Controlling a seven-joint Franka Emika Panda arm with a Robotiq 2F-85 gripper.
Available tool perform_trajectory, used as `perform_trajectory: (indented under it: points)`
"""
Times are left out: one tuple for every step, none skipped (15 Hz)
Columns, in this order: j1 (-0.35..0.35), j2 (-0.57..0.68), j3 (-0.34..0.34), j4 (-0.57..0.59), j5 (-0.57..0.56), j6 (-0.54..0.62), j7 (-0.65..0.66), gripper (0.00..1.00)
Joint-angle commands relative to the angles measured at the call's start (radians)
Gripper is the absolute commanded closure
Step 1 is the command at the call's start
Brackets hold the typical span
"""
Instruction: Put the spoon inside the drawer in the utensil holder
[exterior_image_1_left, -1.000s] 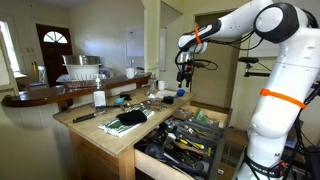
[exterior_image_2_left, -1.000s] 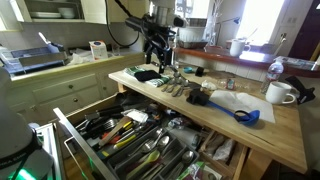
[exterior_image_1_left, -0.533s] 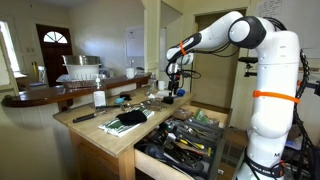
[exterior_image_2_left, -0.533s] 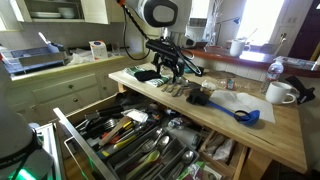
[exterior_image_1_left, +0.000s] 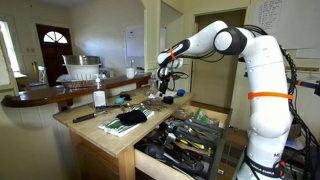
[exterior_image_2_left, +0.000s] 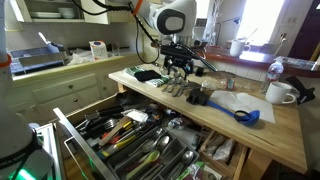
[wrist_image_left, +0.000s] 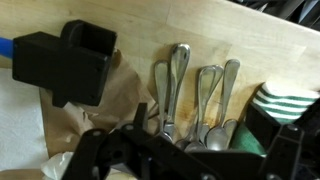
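Observation:
The spoon handle nearest the black box is below my gripper's fingers, to their left in the wrist view, so my gripper will next move down onto it, shifting a little toward the box.
Several metal spoons (wrist_image_left: 178, 85) lie side by side on the light-wood counter, also seen in an exterior view (exterior_image_2_left: 172, 88). My gripper (wrist_image_left: 190, 165) hangs just above their bowls, jaws apart and empty; both exterior views show it low over the counter (exterior_image_1_left: 165, 84) (exterior_image_2_left: 180, 72). The drawer (exterior_image_2_left: 78, 142) of the island stands pulled out below the counter, also in an exterior view (exterior_image_1_left: 222, 124). Inside it the dark divided utensil holder (exterior_image_2_left: 140, 142) (exterior_image_1_left: 190, 138) is crowded with cutlery and black tools.
A black box (wrist_image_left: 65, 65) sits on paper next to the spoons. A green-and-white striped cloth (wrist_image_left: 282, 105) lies on their other side. A blue scoop (exterior_image_2_left: 245, 115), white mugs (exterior_image_2_left: 280, 93) and a water bottle (exterior_image_2_left: 276, 70) stand further along the counter.
The arm has swung from above the open drawer over to the counter and come down, so the gripper now hangs right over the spoons. Nothing has been picked up.

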Motion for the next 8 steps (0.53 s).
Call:
perform_trajectory:
  points:
    - [-0.027,0.015,0.033,0.009,-0.01,0.015,0.006,0.0]
    - [-0.031,0.03,0.037,0.017,-0.01,0.022,0.006,0.0]
    - [-0.034,0.041,0.039,0.023,-0.01,0.027,0.007,0.0]
    - [-0.035,0.047,0.039,0.027,-0.011,0.028,0.007,0.0]
    - [-0.037,0.048,0.04,0.028,-0.011,0.028,0.007,0.0]
    - [-0.037,0.048,0.04,0.029,-0.011,0.028,0.007,0.0]
    - [-0.041,0.054,0.043,0.026,-0.007,0.077,-0.015,0.0]
    - [-0.044,0.061,0.049,0.026,0.006,0.104,-0.008,0.0]
